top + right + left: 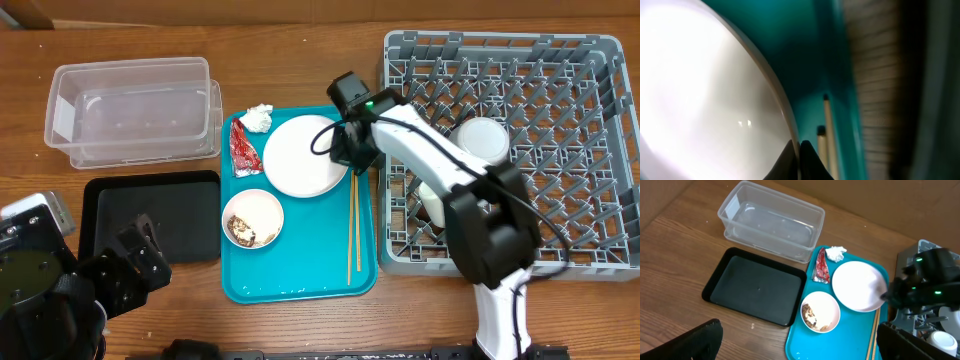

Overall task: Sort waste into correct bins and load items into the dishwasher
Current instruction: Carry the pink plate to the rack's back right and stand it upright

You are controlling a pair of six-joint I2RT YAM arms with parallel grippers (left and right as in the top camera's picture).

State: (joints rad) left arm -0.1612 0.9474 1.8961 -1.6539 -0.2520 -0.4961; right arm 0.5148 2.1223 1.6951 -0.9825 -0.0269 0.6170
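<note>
My right gripper will go up, take the plate [303, 155] over to the rack's wires past the small bowl, tip it on edge and let it go, because the pegs are empty.
The round white plate [303, 155] lies on the teal tray [300, 280]. My right gripper [348, 150] is shut on the plate's right rim; in the right wrist view the two fingertips [799, 150] pinch the rim of the plate [700, 100]. The chopsticks [351, 225] lie along the tray's right side. A white bowl [253, 217] holds rice and brown scraps. The red wrapper [240, 147] and white tissue [259, 117] lie at the tray's top left. My left gripper [795, 345] is open above the table at the front left, holding nothing.
The clear tub [135, 110] stands at the back left, the black tray [150, 215] in front of it. The grey dish rack [505, 150] at the right holds a white cup [481, 140] and a small bowl [435, 205].
</note>
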